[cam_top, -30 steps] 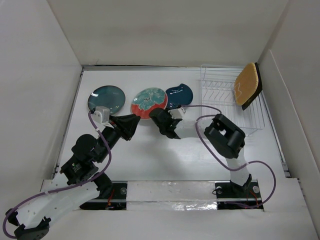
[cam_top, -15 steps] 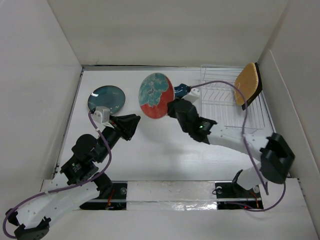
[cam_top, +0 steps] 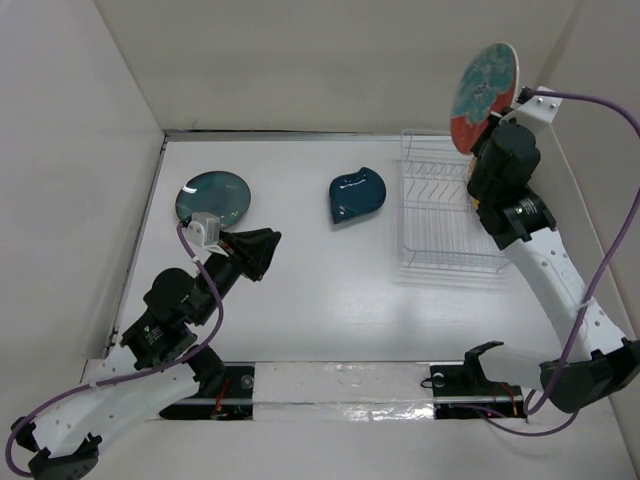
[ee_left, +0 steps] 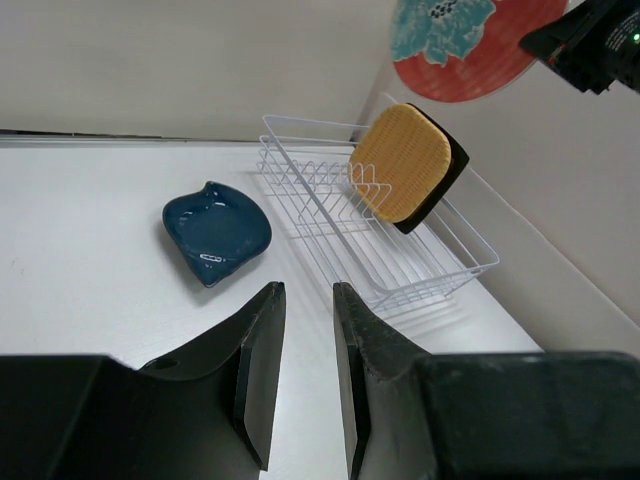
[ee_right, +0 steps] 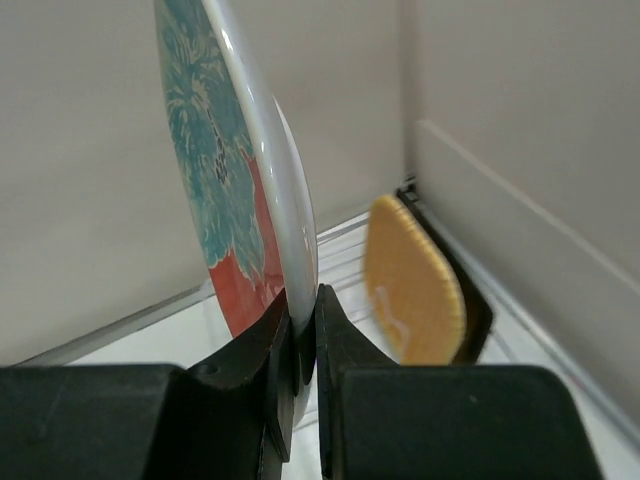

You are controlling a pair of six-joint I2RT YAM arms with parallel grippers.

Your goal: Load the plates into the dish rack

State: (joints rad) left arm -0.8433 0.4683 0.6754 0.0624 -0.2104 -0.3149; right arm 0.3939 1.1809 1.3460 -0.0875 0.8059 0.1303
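Observation:
My right gripper will move lower next, tipping downward, and let go of the upright floral plate in the free slots (cam_top: 460,180) (ee_right: 350,288) beside the tan woven plate below it.
My right gripper (cam_top: 482,138) is shut on the lower edge of the red-rimmed teal floral plate (cam_top: 484,88) and holds it upright, high above the far right end of the dish rack (cam_top: 448,262). The right wrist view shows the plate (ee_right: 225,180) pinched between the fingers (ee_right: 305,300). The tan woven plate (ee_left: 398,160) and the black plate (ee_left: 452,172) stand together in the rack (ee_left: 330,225); the right arm mostly hides them in the top view. The navy leaf plate (cam_top: 356,194) and the dark teal plate (cam_top: 214,197) lie on the table. My left gripper (cam_top: 272,250) is open and empty.
White walls enclose the table on the left, back and right; the rack sits close to the right wall. The right arm's purple cable (cam_top: 610,250) loops along the right side. The left arm (cam_top: 170,320) lies low at the near left.
My right gripper has carried the floral plate from the table's middle up and to the right, high over the rack's far end. The left arm has not moved.

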